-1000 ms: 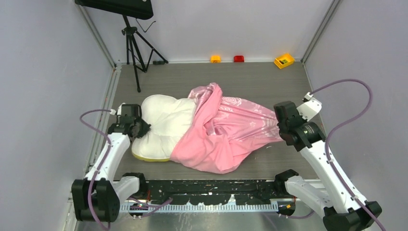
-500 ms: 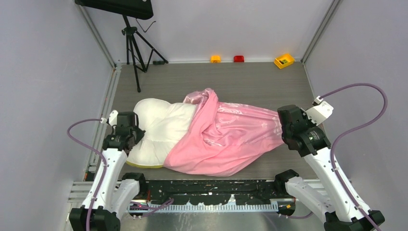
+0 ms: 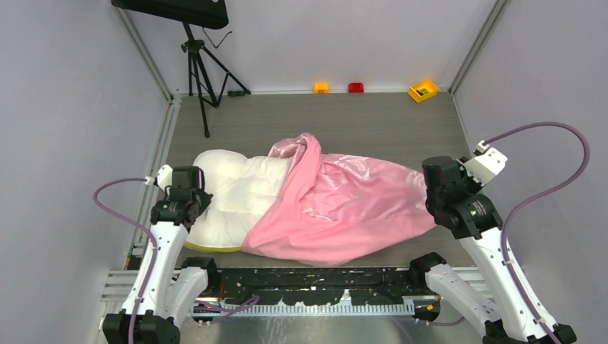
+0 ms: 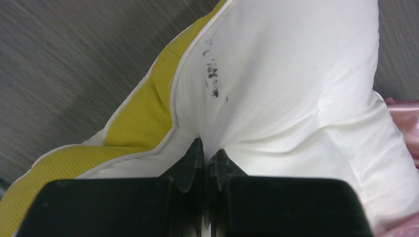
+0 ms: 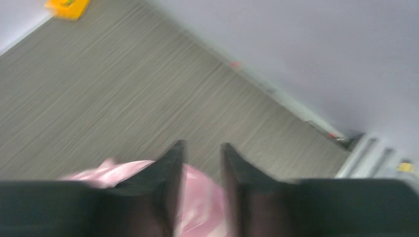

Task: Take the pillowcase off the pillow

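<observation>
My left gripper needs to gently move the fold of the half-covered pillow toward the pink pillowcase next, which is to the gripper's right in the top view. Then it needs to let go of the fold.
The white pillow [image 3: 236, 190] lies left of centre on the table, its right half still inside the pink satin pillowcase [image 3: 351, 208]. My left gripper [image 3: 203, 199] is at the pillow's left end. In the left wrist view it [image 4: 207, 150] is shut on a fold of the white pillow [image 4: 276, 89] beside its yellow edge. My right gripper [image 3: 430, 208] is at the pillowcase's right end. In the blurred right wrist view its jaws [image 5: 202, 148] stand apart, and the pink pillowcase [image 5: 202, 202] lies slack in and below the gap.
A camera tripod [image 3: 197, 64] stands at the back left. A yellow bin [image 3: 423, 89], an orange block [image 3: 321, 87] and a red block [image 3: 355, 87] line the far wall. Walls close in on both sides. A black rail [image 3: 315, 283] runs along the near edge.
The left gripper dragged the pillow leftward and toward the near edge while the right pulled the pillowcase rightward, baring more pillow. The right gripper's jaws have since parted and the fabric has settled flatter.
</observation>
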You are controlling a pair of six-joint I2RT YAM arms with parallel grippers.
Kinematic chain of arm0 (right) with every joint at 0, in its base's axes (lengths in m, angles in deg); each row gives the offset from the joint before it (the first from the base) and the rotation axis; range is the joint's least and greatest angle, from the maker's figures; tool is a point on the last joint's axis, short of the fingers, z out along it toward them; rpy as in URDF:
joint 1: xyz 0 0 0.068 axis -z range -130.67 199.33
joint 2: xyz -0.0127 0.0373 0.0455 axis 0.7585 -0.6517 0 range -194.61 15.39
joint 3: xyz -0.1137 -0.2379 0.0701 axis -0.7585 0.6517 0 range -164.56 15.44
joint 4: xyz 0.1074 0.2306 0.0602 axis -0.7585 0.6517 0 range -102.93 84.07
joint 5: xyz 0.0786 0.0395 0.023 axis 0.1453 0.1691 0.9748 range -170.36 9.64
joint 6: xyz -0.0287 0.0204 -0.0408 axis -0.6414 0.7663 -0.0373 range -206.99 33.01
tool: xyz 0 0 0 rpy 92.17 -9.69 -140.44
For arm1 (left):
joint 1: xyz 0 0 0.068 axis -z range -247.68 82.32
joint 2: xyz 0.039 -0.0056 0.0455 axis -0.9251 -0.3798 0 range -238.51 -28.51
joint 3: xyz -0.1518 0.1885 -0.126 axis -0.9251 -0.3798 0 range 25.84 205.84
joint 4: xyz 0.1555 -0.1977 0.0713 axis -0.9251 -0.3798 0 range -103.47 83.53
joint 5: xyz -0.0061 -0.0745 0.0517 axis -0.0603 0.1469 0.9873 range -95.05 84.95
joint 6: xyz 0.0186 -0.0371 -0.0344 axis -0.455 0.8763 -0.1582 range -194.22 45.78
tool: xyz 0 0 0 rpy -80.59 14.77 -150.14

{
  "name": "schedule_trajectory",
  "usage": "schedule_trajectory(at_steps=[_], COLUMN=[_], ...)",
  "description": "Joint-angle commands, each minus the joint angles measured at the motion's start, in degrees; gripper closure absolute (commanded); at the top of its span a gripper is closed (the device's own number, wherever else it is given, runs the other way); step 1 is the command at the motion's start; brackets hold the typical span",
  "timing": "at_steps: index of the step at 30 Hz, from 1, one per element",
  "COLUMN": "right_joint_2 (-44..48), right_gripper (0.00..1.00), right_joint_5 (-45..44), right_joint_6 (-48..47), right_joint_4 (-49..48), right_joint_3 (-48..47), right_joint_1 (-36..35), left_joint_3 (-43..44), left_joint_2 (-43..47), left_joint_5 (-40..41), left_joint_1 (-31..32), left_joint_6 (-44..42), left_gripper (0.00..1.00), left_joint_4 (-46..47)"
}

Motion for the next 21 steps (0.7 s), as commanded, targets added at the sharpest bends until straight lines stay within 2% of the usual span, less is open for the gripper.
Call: schedule_trajectory(at_steps=[1, 2, 3, 6, 9, 13, 15, 17, 21], right_joint_2=[3.41, 4.08, 4.72, 6.04, 4.64, -2.09, -5.96, -9.12, -12.97], right_gripper=[0.43, 0.21, 0.14, 0.12, 0.11, 0.11, 0.11, 0.10, 0.10], right_joint_5=[31.36, 44.01, 52.28, 68.62, 78.75, 91.58, 93.86, 92.12, 80.62], right_joint_6=[-22.78, -26.57, -27.59, -26.92, -24.93, -23.64, -23.69, -23.87, -23.36], right_joint_4=[-13.91, -15.43, -16.92, -21.23, -23.49, -23.02, -22.10, -21.32, -21.95], right_joint_3=[-0.07, 0.09, 0.41, 1.22, 1.54, 1.92, 2.17, 2.37, 2.87], right_joint_1=[0.37, 0.36, 0.36, 0.38, 0.44, 0.25, -0.57, -2.93, -12.83], left_joint_3=[-2.88, -3.58, -3.98, -4.14, -4.04, -4.72, -5.09, -5.24, -5.11], left_joint_2=[-0.62, -1.12, -2.02, -3.87, -5.11, -6.00, -6.47, -7.00, -7.70], left_joint_5=[-11.53, -15.26, -16.92, -19.45, -20.63, -24.51, -26.15, -27.54, -28.51], left_joint_1=[-0.57, -0.59, -0.52, -0.53, -0.57, -0.51, -0.49, -0.50, -0.50], left_joint_6=[-1.54, -0.96, -0.28, 0.77, 0.75, 0.99, 1.29, 1.37, 1.37], left_gripper=[1.00, 1.00, 1.00, 1.00, 1.00, 1.00, 1.00, 1.00, 1.00], left_joint_4=[15.50, 17.02, 17.92, 19.00, 19.45, 21.24, 22.44, 23.30, 23.65])
